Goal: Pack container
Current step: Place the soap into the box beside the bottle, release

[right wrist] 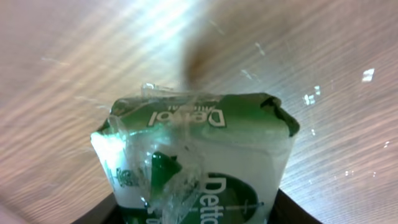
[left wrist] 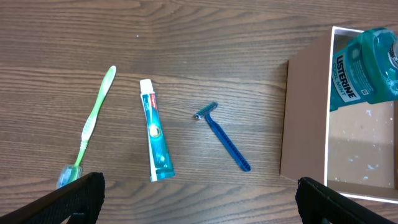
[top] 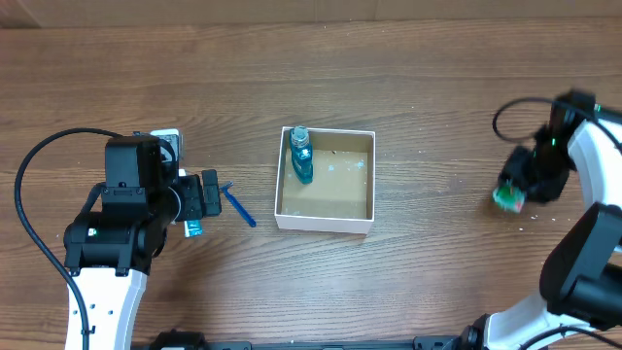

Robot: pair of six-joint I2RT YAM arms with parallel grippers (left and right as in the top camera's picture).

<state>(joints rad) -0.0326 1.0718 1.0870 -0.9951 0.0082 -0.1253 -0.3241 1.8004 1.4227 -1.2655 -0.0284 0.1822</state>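
Observation:
The right gripper moves to the left in the overhead view, lowers and releases the soap next, as the container's bottom beside the Listerine bottle is bare.
The container, a shallow square box with white walls and brown floor, sits mid-table and holds a blue-green Listerine bottle, also in the left wrist view. My left gripper is open and empty above the table, left of the container. Below it lie a green toothbrush, a toothpaste tube and a blue razor. My right gripper at the far right is shut on a green and white Dettol soap pack, held above the table.
The razor also shows in the overhead view between the left arm and the container. A black cable loops at the left arm. The right arm's cable loops at the far right.

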